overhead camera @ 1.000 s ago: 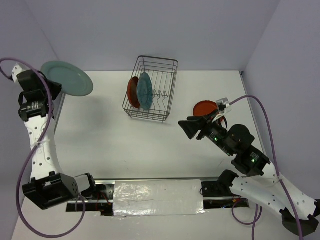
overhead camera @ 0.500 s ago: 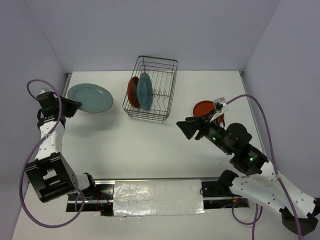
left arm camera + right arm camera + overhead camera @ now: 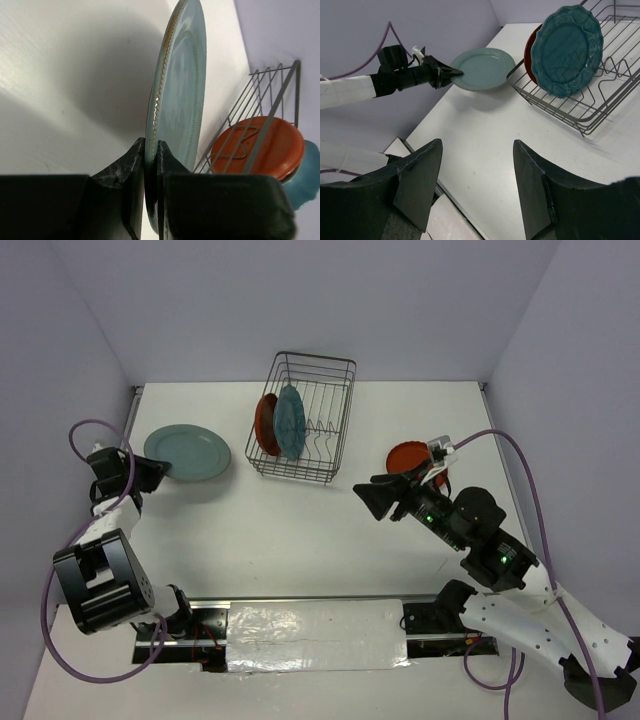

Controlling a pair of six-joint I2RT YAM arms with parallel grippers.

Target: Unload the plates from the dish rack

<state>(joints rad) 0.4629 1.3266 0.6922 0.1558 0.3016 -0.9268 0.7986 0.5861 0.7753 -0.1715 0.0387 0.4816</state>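
My left gripper holds the grey-teal plate's rim and next needs to move down toward the bare tabletop beside the dish rack and let go of the rim, because the pale grey-teal plate [image 3: 187, 453] still hangs above its shadow.
My left gripper [image 3: 158, 472] is shut on the rim of the pale grey-teal plate [image 3: 187, 453], held low over the table left of the dish rack [image 3: 341, 420]; the left wrist view shows the plate [image 3: 180, 95] edge-on between my fingers [image 3: 131, 165]. The rack holds an orange-red plate [image 3: 265, 425] and the scalloped teal-blue plate [image 3: 290, 421], both upright at its left end. A second orange-red plate [image 3: 408, 457] lies on the table right of the rack. My right gripper [image 3: 368, 495] is open and empty, above the table in front of the rack.
Purple walls close in the table at the back and both sides. The arm bases and a foil-covered strip [image 3: 315, 635] line the near edge. A purple cable [image 3: 525, 480] loops beside my right arm.
My left arm has swung down and toward the rack with the grey-teal plate, lowering it from up by the left wall to just above the table. My right gripper barely moved.
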